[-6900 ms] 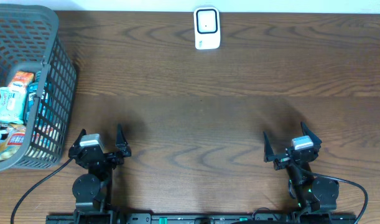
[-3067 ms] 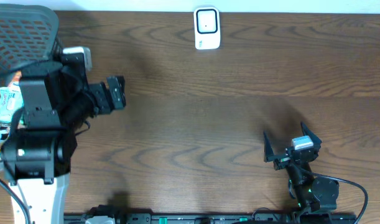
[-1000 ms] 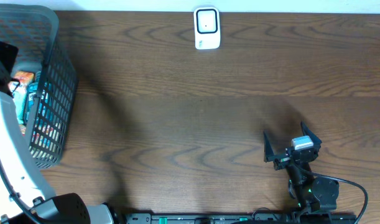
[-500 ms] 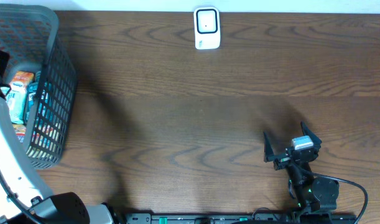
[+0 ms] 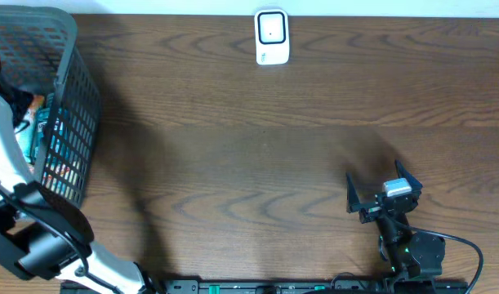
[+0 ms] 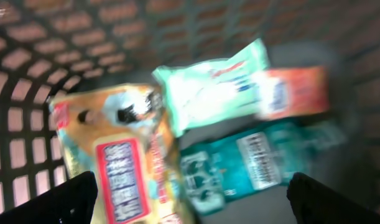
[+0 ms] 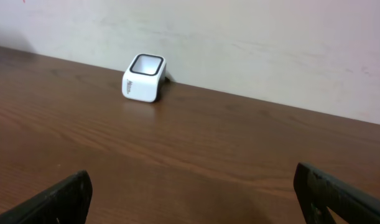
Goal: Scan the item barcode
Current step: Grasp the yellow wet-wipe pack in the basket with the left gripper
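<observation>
The left gripper draws back and lowers onto the yellow packet (image 6: 120, 158) next, since it lies below the open fingers and toward the left in the wrist view.
Several snack packets lie in the dark mesh basket (image 5: 65, 98) at the far left: a yellow one with a red-framed label (image 6: 118, 168), a mint-green one (image 6: 214, 93), an orange one (image 6: 292, 93) and a teal one (image 6: 252, 162). The left wrist view is blurred, so no barcode reads clearly. My left gripper (image 6: 193, 208) hangs open just above the packets, holding nothing. In the overhead view my left arm (image 5: 8, 155) reaches into the basket. The white scanner (image 5: 272, 37) stands at the table's far edge. My right gripper (image 5: 382, 192) rests open near the front right, facing the scanner (image 7: 143, 77).
The basket's mesh walls (image 6: 28, 93) close in around the left gripper on the left and at the back. Brown wooden tabletop (image 5: 257, 155) stretches between the basket, the scanner and the right arm. A pale wall (image 7: 239, 37) rises behind the scanner.
My left arm has swung further over the basket and risen a little, still open. The right arm has not moved.
</observation>
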Available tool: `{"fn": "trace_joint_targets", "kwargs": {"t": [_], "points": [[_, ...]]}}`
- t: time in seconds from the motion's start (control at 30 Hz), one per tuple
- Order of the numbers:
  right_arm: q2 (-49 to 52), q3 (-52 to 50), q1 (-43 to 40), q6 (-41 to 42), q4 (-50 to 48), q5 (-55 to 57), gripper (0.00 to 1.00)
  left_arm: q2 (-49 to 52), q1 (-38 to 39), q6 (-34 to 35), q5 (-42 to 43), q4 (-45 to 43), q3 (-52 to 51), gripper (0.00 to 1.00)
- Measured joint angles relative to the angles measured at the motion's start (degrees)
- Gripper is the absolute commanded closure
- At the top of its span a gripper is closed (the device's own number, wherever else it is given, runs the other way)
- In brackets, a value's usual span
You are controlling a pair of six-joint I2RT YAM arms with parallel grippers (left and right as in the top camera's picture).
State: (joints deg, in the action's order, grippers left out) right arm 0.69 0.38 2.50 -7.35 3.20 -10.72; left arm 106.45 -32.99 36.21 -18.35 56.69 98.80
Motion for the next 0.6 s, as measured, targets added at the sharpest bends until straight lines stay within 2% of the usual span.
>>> {"fn": "trace_joint_targets", "kwargs": {"t": [0.17, 0.37, 0.6], "points": [[0.0, -0.02, 0.0, 0.0, -0.02, 0.0, 0.01, 1.62, -4.35, 1.22, 2.51, 3.13, 0.0, 0.02], [0.0, -0.02, 0.0, 0.0, -0.02, 0.0, 0.01, 5.49, -10.32, 1.46, 10.54, 7.85, 0.0, 0.02], [0.0, -0.02, 0.0, 0.0, 0.0, 0.0, 0.01, 10.6, -10.71, 1.49, 14.78, 11.04, -1.2, 0.02]]}}
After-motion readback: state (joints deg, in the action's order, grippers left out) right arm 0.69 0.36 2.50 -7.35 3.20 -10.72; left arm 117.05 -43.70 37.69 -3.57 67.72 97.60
